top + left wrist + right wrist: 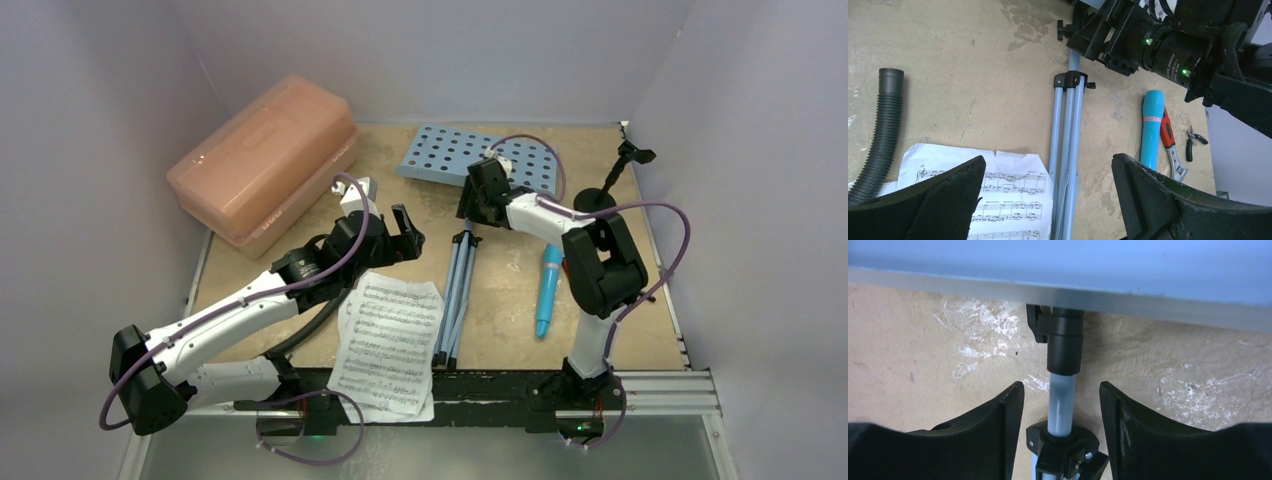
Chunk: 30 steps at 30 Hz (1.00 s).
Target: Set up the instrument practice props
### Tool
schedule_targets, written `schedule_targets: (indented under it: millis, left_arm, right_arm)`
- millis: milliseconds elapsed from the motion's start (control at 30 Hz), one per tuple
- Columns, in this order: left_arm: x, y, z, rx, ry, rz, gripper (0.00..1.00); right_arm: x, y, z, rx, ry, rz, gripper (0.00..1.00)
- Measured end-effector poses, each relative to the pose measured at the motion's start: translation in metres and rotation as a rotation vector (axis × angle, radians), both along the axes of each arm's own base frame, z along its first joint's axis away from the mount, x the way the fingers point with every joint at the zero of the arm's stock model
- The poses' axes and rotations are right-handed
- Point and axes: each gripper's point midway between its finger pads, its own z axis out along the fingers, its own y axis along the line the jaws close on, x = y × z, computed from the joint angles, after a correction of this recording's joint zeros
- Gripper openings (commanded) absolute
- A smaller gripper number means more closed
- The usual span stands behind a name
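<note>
The folded tripod legs lie below my left gripper and to its right in the top view, so next I lower it that way onto their middle part.
The light-blue music stand lies flat, its perforated tray (470,158) at the back and its folded tripod legs (455,290) pointing to the near edge. My right gripper (468,207) is open, its jaws on either side of the stand's pole (1062,395) just below the tray (1058,270), not touching it. My left gripper (403,238) is open and empty, above the legs (1068,150) and the sheet-music pages (388,345). The turquoise microphone (548,290) lies right of the legs. The black mic stand (603,195) is at the back right.
A salmon-pink case (265,160) stands at the back left. A black ribbed hose (883,135) lies left of the pages. A red-handled wrench (1170,145) and small pliers (1193,140) lie right of the microphone (1152,125), near the table's right edge.
</note>
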Motion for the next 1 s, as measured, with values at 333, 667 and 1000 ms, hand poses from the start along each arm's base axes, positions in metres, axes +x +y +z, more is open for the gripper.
schedule_targets:
  millis: [333,667,1000]
  left_arm:
    - [-0.002,-0.004,-0.003,-0.006,0.016,-0.017,0.95]
    - [-0.004,-0.011,-0.004,-0.027,0.019,-0.048,0.97]
    - [-0.005,-0.011,-0.010,-0.006,0.008,-0.072,0.99]
  right_arm:
    - [0.010,0.002,-0.027,-0.036,0.038,-0.011,0.60]
    - [0.014,0.002,-0.031,-0.059,0.037,0.007,0.36]
    - [0.016,0.004,-0.032,-0.078,0.048,0.037,0.00]
